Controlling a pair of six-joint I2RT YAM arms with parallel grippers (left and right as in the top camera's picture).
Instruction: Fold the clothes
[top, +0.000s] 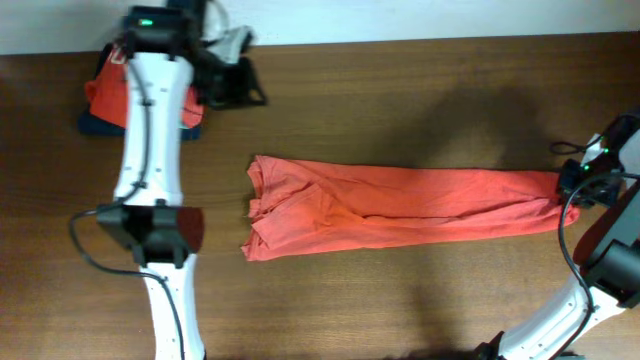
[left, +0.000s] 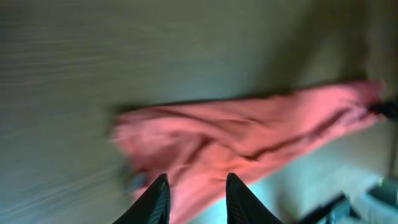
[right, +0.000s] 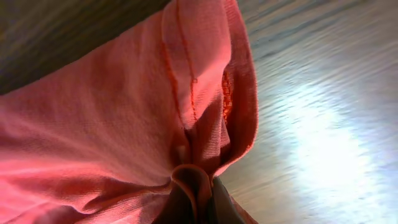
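Observation:
I will lift the still long folded shirt's end over the shirt's middle (top: 393, 204), left of my right gripper in the overhead view, and release it.
One of the clothes, an orange-red shirt (top: 400, 205), lies folded into a long narrow strip across the middle of the table. My right gripper (top: 572, 190) holds its right end; in the right wrist view a fold of the shirt (right: 124, 112) is pinched between the shut jaws (right: 199, 190). My left gripper (top: 251, 99) hovers behind the strip's left end. The left wrist view is blurred and shows the gripper (left: 196, 179) with its fingers apart and nothing between them, the shirt (left: 249, 137) lying beyond and below the tips.
A pile of other clothes (top: 100, 95), orange-red with a navy layer beneath, sits at the back left, partly under the left arm (top: 150, 130). The table's far edge meets a white wall (top: 420, 18). Bare wood (top: 400, 300) lies in front of the strip.

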